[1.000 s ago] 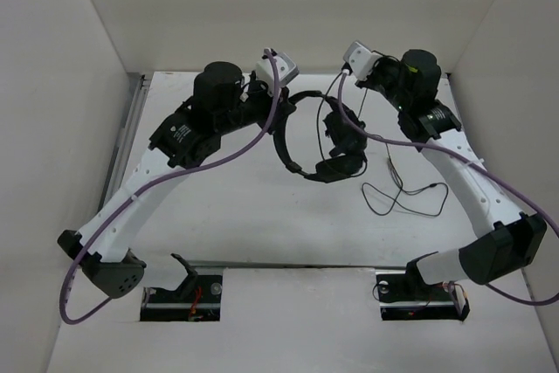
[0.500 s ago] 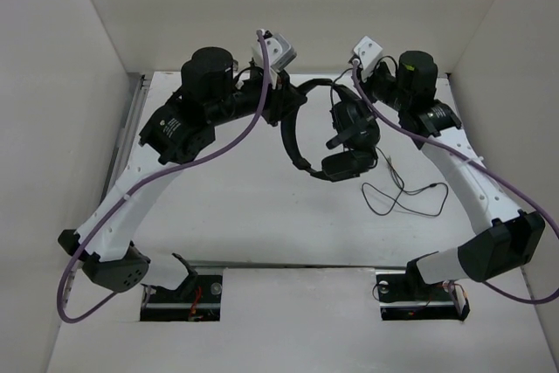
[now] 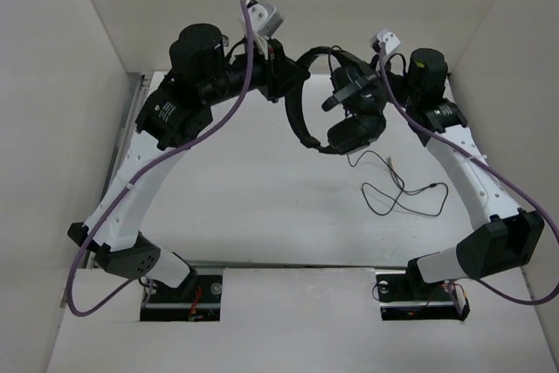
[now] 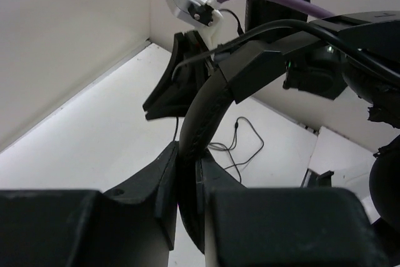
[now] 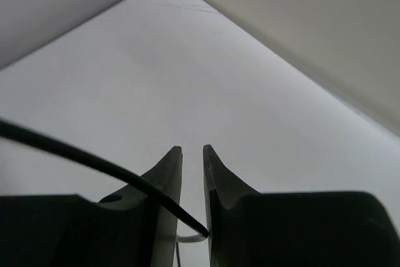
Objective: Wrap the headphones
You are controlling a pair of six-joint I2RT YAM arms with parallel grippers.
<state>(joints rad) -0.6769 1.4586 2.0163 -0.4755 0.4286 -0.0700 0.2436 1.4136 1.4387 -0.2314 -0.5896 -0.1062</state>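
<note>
I will move my right gripper down and back toward the base next, away from the earcups. Then it will close on the thin cable that is already between its fingers.
The black headphones (image 3: 307, 120) hang in the air between my two arms. The two earcups (image 3: 355, 131) are on the right, one above the other. My left gripper (image 3: 281, 72) is shut on the curved headband (image 4: 215, 95), which runs up out of the jaws in the left wrist view. My right gripper (image 3: 377, 85) is beside the upper earcup; its jaws stand nearly closed on the thin black cable (image 5: 125, 179). The rest of the cable (image 3: 403, 191) trails down in loops onto the table, also seen in the left wrist view (image 4: 245, 134).
White walls enclose the table on the left, back and right. A metal rail (image 3: 131, 124) runs along the left edge. Thick purple robot cables (image 3: 210, 137) hang from both arms. Two base mounts (image 3: 182, 290) sit at the near edge.
The left gripper has risen and moved toward the back wall, carrying the headphones up. The earcups have moved toward the back wall, and the cable loops on the table lie as before.
</note>
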